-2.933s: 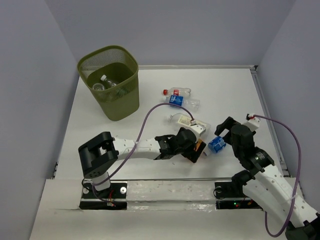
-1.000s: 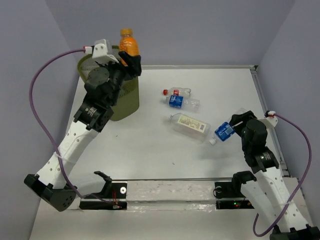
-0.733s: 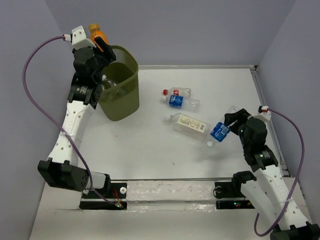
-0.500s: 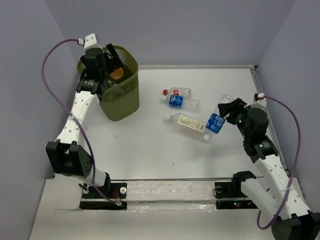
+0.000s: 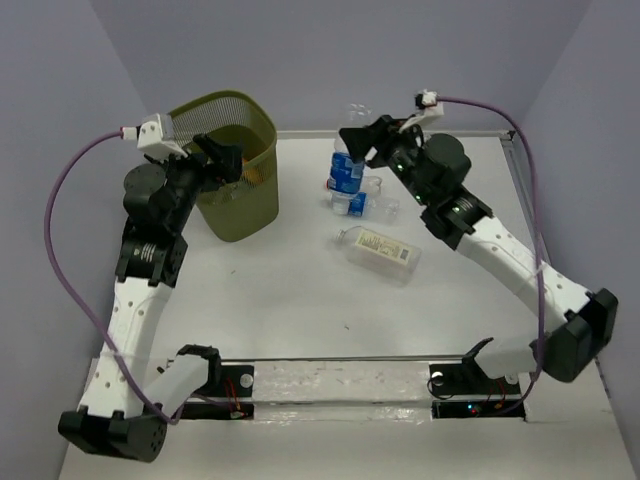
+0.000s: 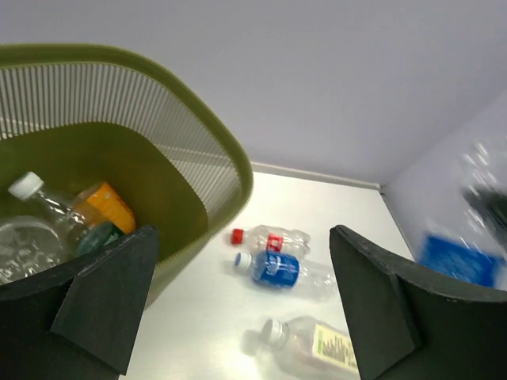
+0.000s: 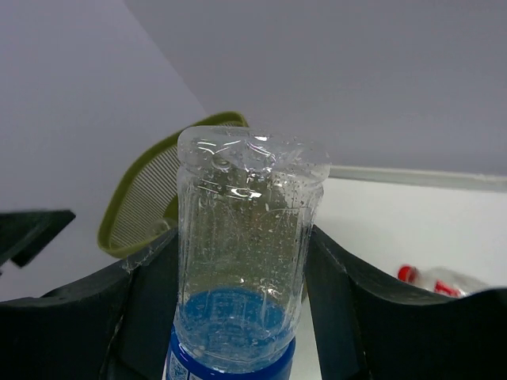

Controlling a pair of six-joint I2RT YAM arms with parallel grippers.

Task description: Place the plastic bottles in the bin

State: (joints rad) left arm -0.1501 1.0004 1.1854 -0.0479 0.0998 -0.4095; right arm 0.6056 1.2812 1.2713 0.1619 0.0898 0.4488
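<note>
The right gripper goes sideways over the bin's opening point(image 5: 243, 135) point(image 7: 158, 198) next and releases the clear blue-labelled bottle, since that opening lies to the gripper's left in the top view.
The olive mesh bin point(image 5: 245, 205) stands at the back left. Inside it lie an orange bottle point(image 6: 107, 207) and a clear white-capped bottle point(image 6: 28, 194). My left gripper point(image 5: 220, 160) hovers over the bin's left rim, open and empty point(image 6: 242, 305). My right gripper point(image 5: 360, 140) is shut on a clear blue-labelled bottle point(image 7: 242, 261), held upside down in the air to the right of the bin point(image 7: 142, 202). On the table lie a red-capped bottle point(image 6: 269, 237), a blue-labelled bottle point(image 6: 279, 269) and a larger pale-labelled bottle point(image 5: 380, 250).
Grey walls close in the table at the back and on both sides. A raised edge point(image 5: 520, 190) runs along the table's right side. Both arm bases sit on the rail point(image 5: 340, 385) at the near edge.
My left gripper opened and the orange bottle dropped into the bin. My right arm swung its blue-labelled bottle from the right side of the table up and back toward the bin.
</note>
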